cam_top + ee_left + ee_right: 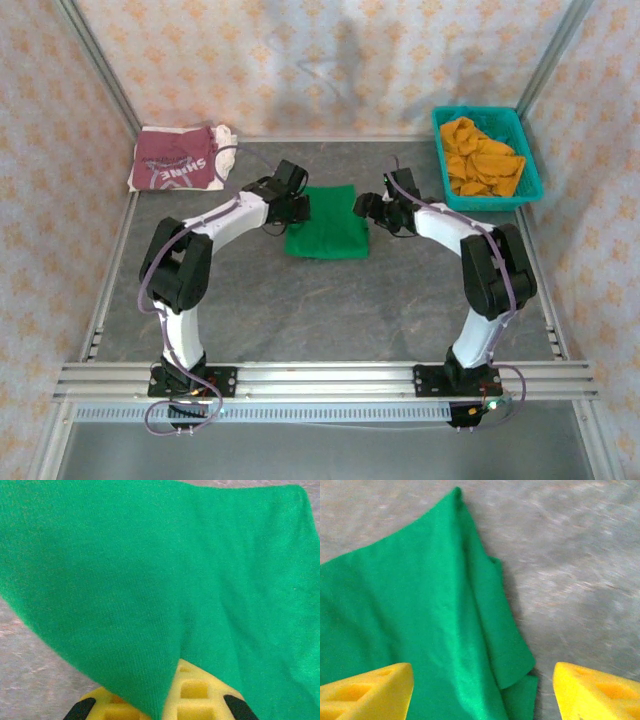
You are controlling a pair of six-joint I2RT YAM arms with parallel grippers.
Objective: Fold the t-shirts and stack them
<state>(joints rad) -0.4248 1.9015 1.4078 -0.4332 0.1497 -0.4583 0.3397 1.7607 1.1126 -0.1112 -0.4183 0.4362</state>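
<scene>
The folded green t-shirt goes up in my left gripper next, swings outward over the maroon t-shirt (180, 160), which lies outward and off to the side, and is released.
The green t-shirt (327, 235) lies folded in a rough square on the grey table (330, 310), between the two arms. My left gripper (293, 208) is at its left edge, shut on a fold of the green cloth (150, 580), which rises in a peak out of the yellow fingers (197, 690). My right gripper (365, 208) hovers at the shirt's right edge, open. Its yellow fingers (370, 690) stand wide apart over the layered corner of the green t-shirt (420, 620), with nothing pinched. The maroon t-shirt (180, 160) with white lettering lies folded at the back left corner.
A teal mesh basket (520, 125) holding orange cloth (480, 160) stands at the back right. Metal frame rails (320, 378) run along the near edge and the sides. Bare table lies in front of the green shirt.
</scene>
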